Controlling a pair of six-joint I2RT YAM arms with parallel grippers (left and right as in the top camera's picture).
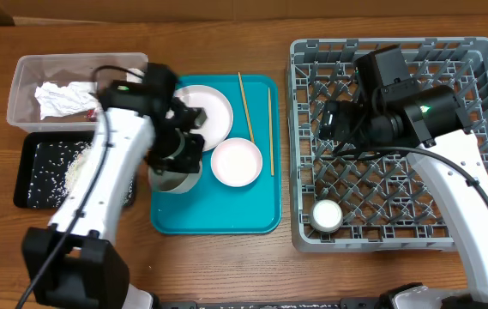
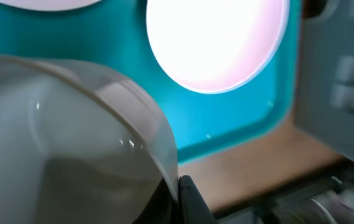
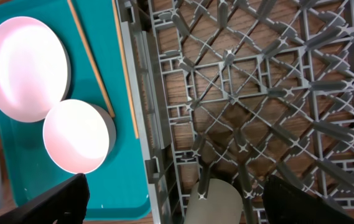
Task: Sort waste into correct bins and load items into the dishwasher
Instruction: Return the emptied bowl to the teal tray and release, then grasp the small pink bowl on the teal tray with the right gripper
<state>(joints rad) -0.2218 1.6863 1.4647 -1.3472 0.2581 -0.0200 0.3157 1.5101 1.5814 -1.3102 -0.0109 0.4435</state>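
Note:
The greyish bowl goes down next onto the bare teal patch (image 1: 191, 200) beside the white bowl, as that free space lies below. My left gripper lowers it there and releases its rim.
My left gripper (image 1: 177, 153) (image 2: 180, 193) is shut on the rim of the pale greyish bowl (image 1: 175, 178) (image 2: 71, 137) at the front left of the teal tray (image 1: 261, 215). A round plate (image 1: 213, 116) (image 3: 24, 68), one white bowl (image 1: 237, 161) (image 2: 217, 37) (image 3: 77, 137) and two chopsticks (image 1: 245, 107) (image 3: 89, 59) also lie on that tray. My right gripper (image 1: 334, 120) (image 3: 177, 199) is open and empty above the grey dish rack (image 1: 449, 60) (image 3: 257, 93). A small white cup (image 1: 327, 215) (image 3: 217, 202) sits in the rack's front left corner.
A clear tub (image 1: 29, 69) at the back left holds crumpled white napkins (image 1: 59, 99). A black tray (image 1: 33, 163) in front of it holds loose rice (image 1: 76, 167). The dish rack fills the right side of the wooden table.

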